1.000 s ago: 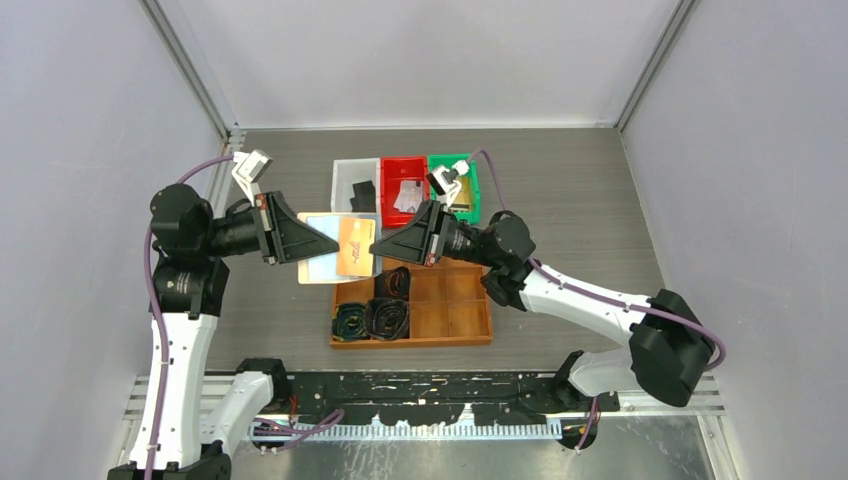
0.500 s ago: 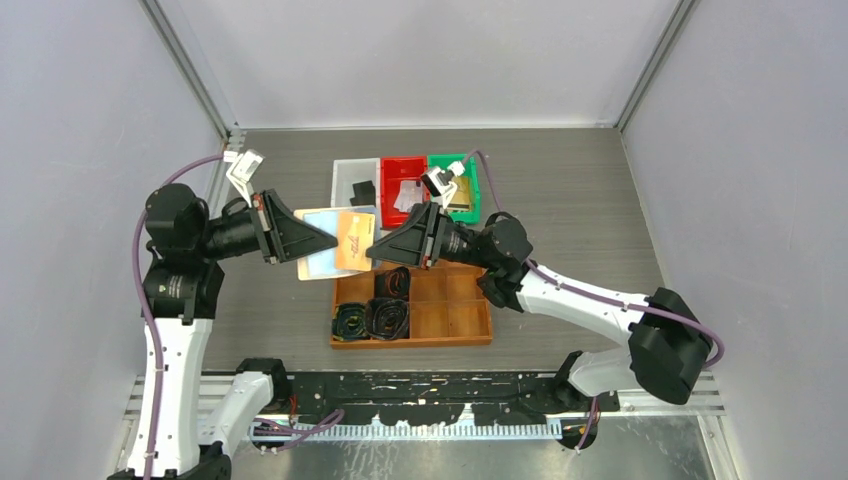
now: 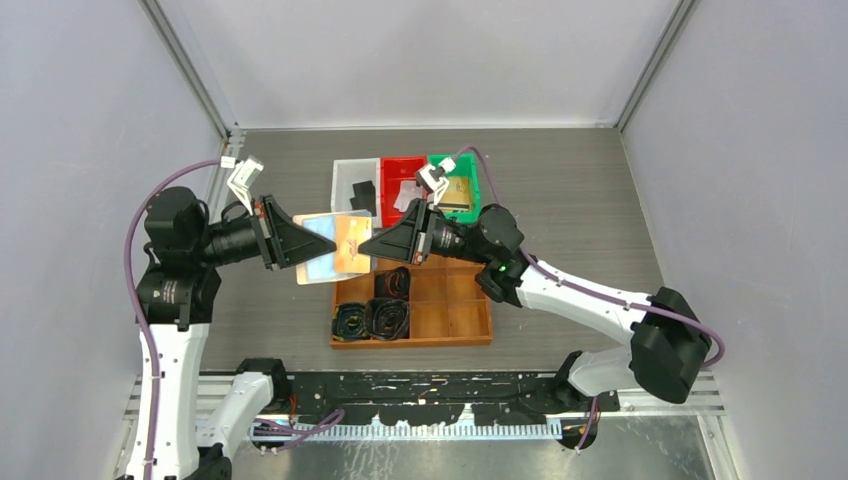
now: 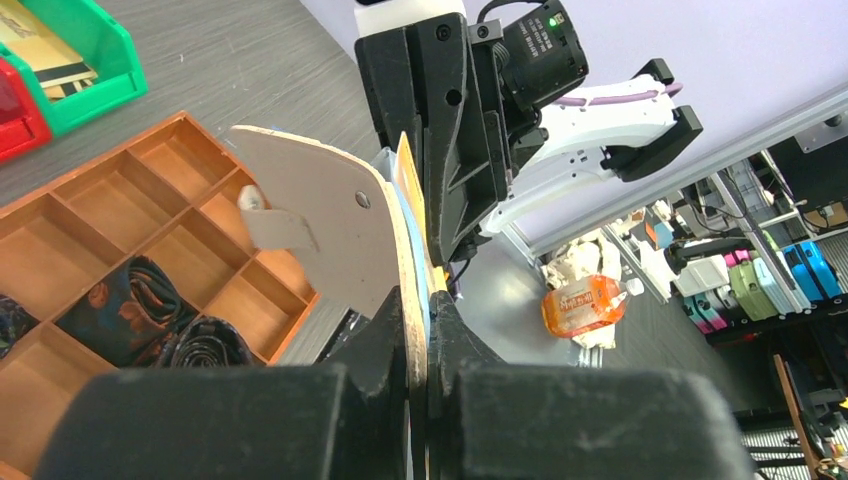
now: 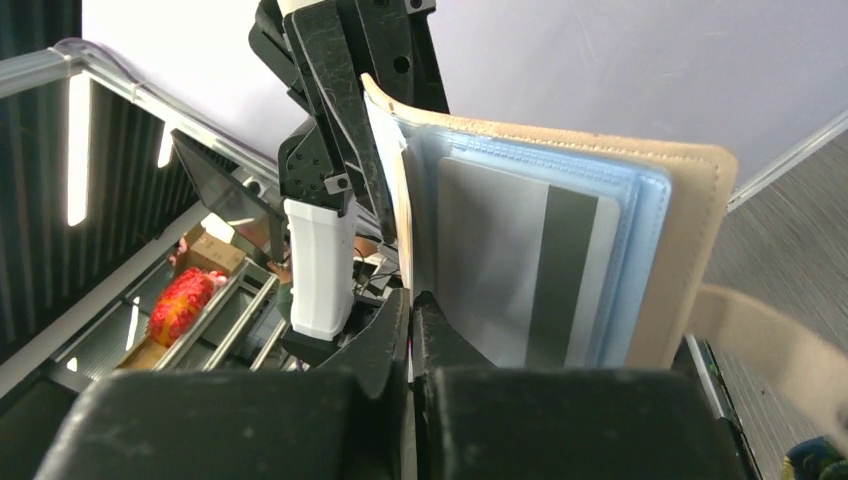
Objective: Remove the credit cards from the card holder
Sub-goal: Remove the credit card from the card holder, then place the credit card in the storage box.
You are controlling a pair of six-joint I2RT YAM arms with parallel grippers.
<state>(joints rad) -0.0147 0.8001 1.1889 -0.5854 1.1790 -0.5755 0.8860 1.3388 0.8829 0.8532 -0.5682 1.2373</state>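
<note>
Next, my right gripper pulls my gold card clear, moves outward and down, and releases it, since the green bin holding gold cards lies outward and below.
The tan card holder hangs open in the air between my grippers, its pale blue pockets showing. My left gripper is shut on the edge of its tan cover; the strap tab hangs beside it. My right gripper is shut on the edge of a gold card that sticks out of the holder. In the right wrist view the jaws pinch that thin edge, and a grey card with a dark stripe sits in a blue pocket. More cards lie in the bins.
White bin, red bin and green bin stand behind the holder, the green one with gold cards in it. A wooden divided tray with dark coiled belts lies below the grippers.
Both grippers and the holder have shifted slightly to the left together. Both grips stay shut, and the gold card is still between the right jaws.
</note>
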